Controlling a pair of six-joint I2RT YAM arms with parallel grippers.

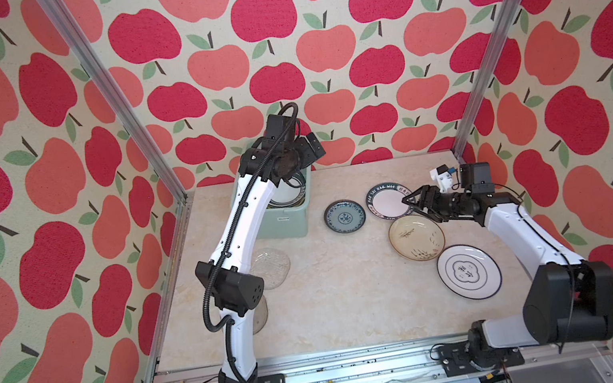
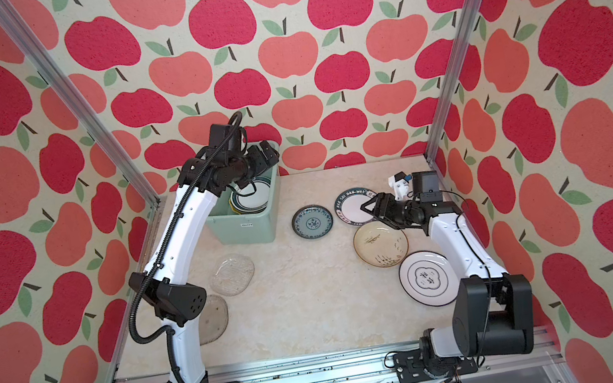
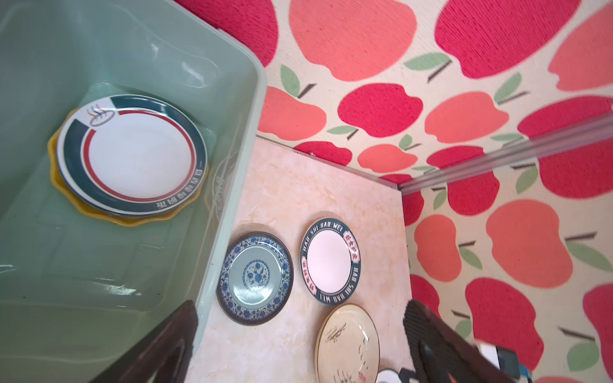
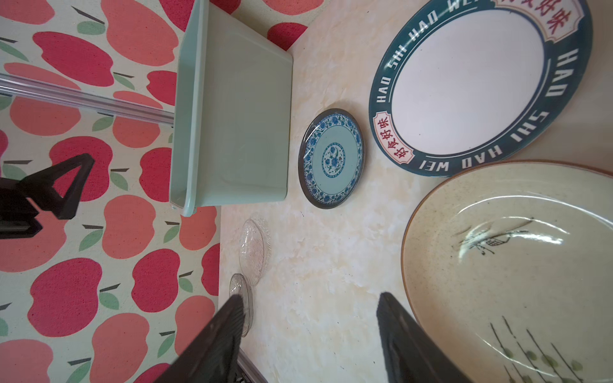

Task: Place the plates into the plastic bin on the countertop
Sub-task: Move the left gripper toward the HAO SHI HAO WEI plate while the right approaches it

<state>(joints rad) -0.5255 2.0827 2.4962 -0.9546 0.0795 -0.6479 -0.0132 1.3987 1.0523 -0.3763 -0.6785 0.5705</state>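
I will next move my right gripper outward and down onto the plate's rim, since the plate lies flat and the lettered plate's right rim (image 4: pixel 548 109) is below.
The mint plastic bin (image 1: pixel 289 227) (image 3: pixel 232 185) stands at the back left of the countertop (image 1: pixel 349 303). In it a white dark-rimmed plate (image 3: pixel 139 156) lies on a yellow scalloped plate (image 3: pixel 132 219). My left gripper (image 3: pixel 300 311) (image 1: pixel 308 149) hangs open and empty above the bin's right rim. A small blue-patterned plate (image 1: pixel 344 217), a lettered dark-rimmed plate (image 1: pixel 384 200), a cream brush-marked plate (image 1: pixel 416 238) and a white blue-rimmed plate (image 1: pixel 469 272) lie flat on the right. My right gripper (image 1: pixel 410 206) (image 4: pixel 311 298) is open and empty, low between the lettered and cream plates.
Two clear glass plates (image 2: pixel 232 274) (image 2: pixel 214 317) lie on the left, partly under the left arm. Apple-patterned walls and metal posts (image 1: pixel 484 57) close in three sides. A metal rail (image 1: pixel 347 367) with both arm bases runs along the front edge.
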